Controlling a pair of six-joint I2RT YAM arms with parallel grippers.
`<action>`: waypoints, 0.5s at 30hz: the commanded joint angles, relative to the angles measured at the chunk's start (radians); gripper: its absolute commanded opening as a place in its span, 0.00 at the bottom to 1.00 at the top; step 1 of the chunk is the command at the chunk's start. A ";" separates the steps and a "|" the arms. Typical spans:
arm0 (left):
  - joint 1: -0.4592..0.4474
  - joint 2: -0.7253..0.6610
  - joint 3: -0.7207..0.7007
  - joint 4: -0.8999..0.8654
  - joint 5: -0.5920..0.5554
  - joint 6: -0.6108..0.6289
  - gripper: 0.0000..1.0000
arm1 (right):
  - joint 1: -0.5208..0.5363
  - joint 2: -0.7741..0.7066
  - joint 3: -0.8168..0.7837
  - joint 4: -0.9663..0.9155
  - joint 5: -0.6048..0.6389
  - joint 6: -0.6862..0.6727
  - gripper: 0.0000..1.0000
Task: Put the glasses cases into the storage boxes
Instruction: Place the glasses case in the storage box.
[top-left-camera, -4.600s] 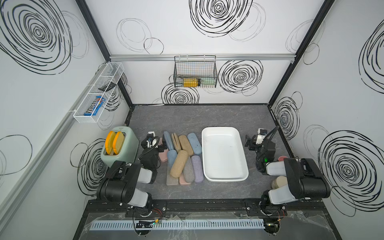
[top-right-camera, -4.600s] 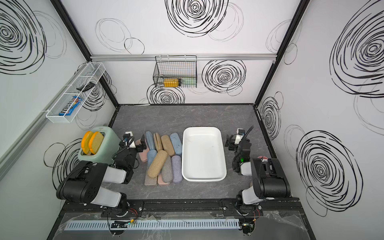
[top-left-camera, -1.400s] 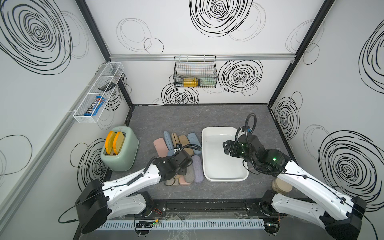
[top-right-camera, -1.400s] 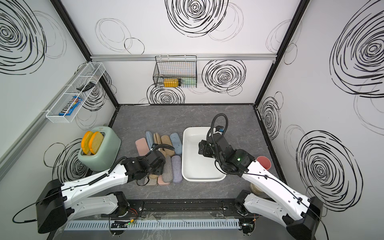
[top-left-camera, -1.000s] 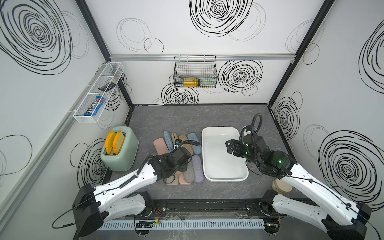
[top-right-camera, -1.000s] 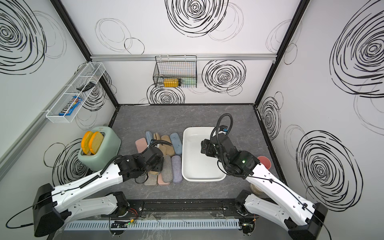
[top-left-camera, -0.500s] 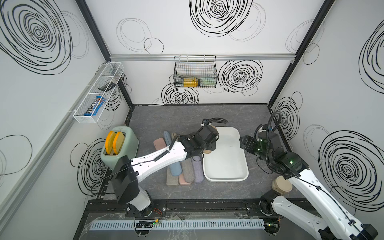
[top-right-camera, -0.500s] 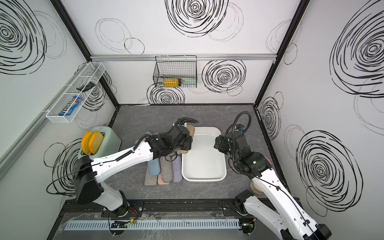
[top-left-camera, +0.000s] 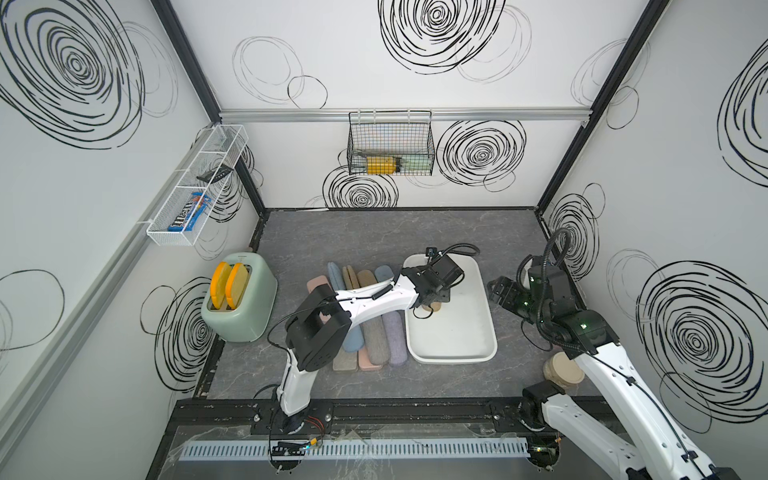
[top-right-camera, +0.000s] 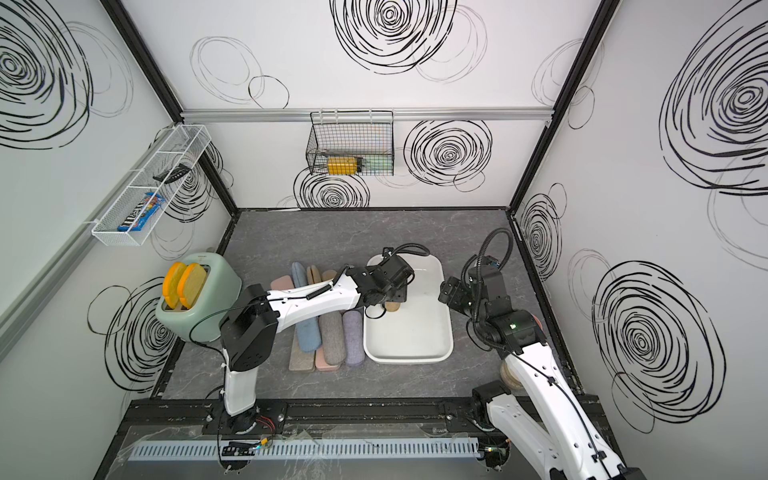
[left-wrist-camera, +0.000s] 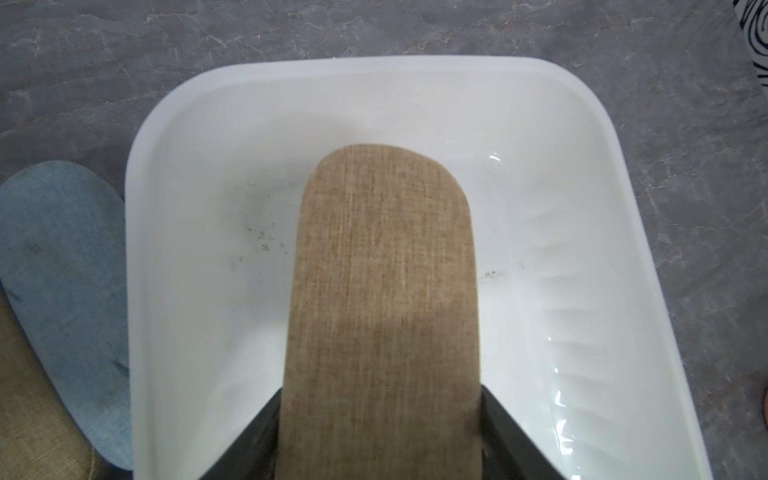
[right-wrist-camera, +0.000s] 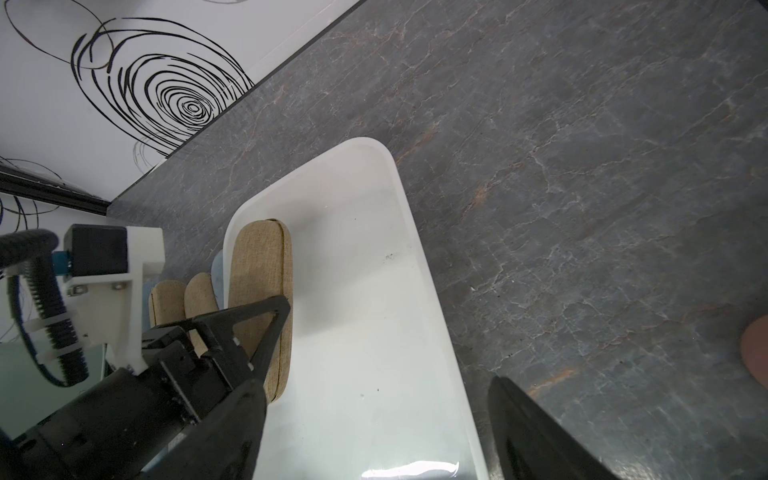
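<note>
The storage box (top-left-camera: 486, 316) is empty beneath the tan case. My left gripper will next go down along the storage box's side (top-left-camera: 417, 319) by the blue case to the storage box's bottom and let go.
My left gripper (left-wrist-camera: 380, 415) is shut on a tan glasses case (left-wrist-camera: 382, 291), one dark finger on each long side. The case hangs low inside the white storage box (left-wrist-camera: 137, 208), along its left wall at the far end, as the right wrist view shows the tan case (right-wrist-camera: 259, 266). In both top views the left gripper (top-left-camera: 434, 297) covers most of it. Several more cases, among them blue (top-left-camera: 353, 340), grey (top-left-camera: 374, 332) and lilac (top-left-camera: 395, 338), lie in a row left of the box (top-left-camera: 486, 316). My right gripper (top-left-camera: 496, 291) stands open and holds nothing beside the box's right rim.
A mint toaster (top-left-camera: 241, 303) with two orange toast slices stands at the left. A black wire basket (top-left-camera: 390, 149) hangs on the back wall and a white wire shelf (top-left-camera: 195, 187) on the left wall. A tan round lid (top-left-camera: 561, 368) lies by the right arm's base.
My left arm has carried the tan case from the pile rightward into the box. My right gripper has drawn back from over the box to its right side.
</note>
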 joint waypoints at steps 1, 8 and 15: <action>0.011 0.006 0.005 0.015 -0.036 -0.040 0.63 | -0.016 -0.011 -0.022 0.016 -0.051 -0.019 0.88; 0.037 0.019 -0.051 0.031 -0.039 -0.064 0.64 | -0.024 -0.018 -0.043 0.021 -0.070 -0.020 0.87; 0.049 0.046 -0.049 0.024 -0.054 -0.069 0.65 | -0.024 -0.032 -0.055 0.024 -0.083 -0.010 0.87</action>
